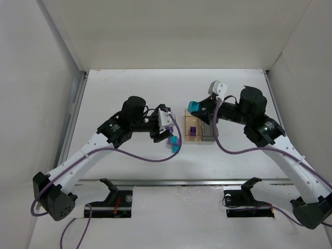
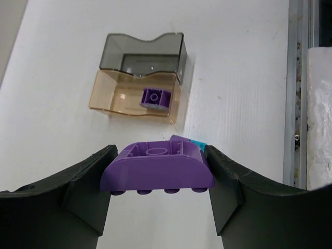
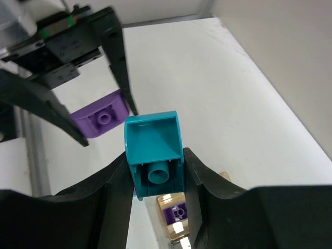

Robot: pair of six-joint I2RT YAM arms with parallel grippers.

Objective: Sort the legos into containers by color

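Observation:
My right gripper will tip and go down over the smoky grey container (image 1: 208,134) (image 3: 182,243) to release there, because the container is below it and to its right in the top view.
My left gripper (image 1: 170,136) (image 2: 158,179) is shut on a curved purple lego (image 2: 155,168) and holds it above the table, left of the containers. Behind it, a teal lego (image 2: 198,143) (image 1: 176,149) and a bit of another purple piece lie on the table. My right gripper (image 1: 197,110) (image 3: 155,176) is shut on a teal lego (image 3: 153,153) (image 1: 194,107), held above the containers. The amber container (image 1: 193,136) (image 2: 106,96) holds one purple lego (image 2: 154,98) (image 3: 178,212). The smoky grey container (image 1: 208,134) (image 2: 145,47) stands against it and looks empty.
White walls close in the table on the left, back and right. A metal rail (image 2: 298,88) runs along the table's near edge. The left arm's fingers (image 3: 116,62) and its purple lego (image 3: 98,118) show in the right wrist view.

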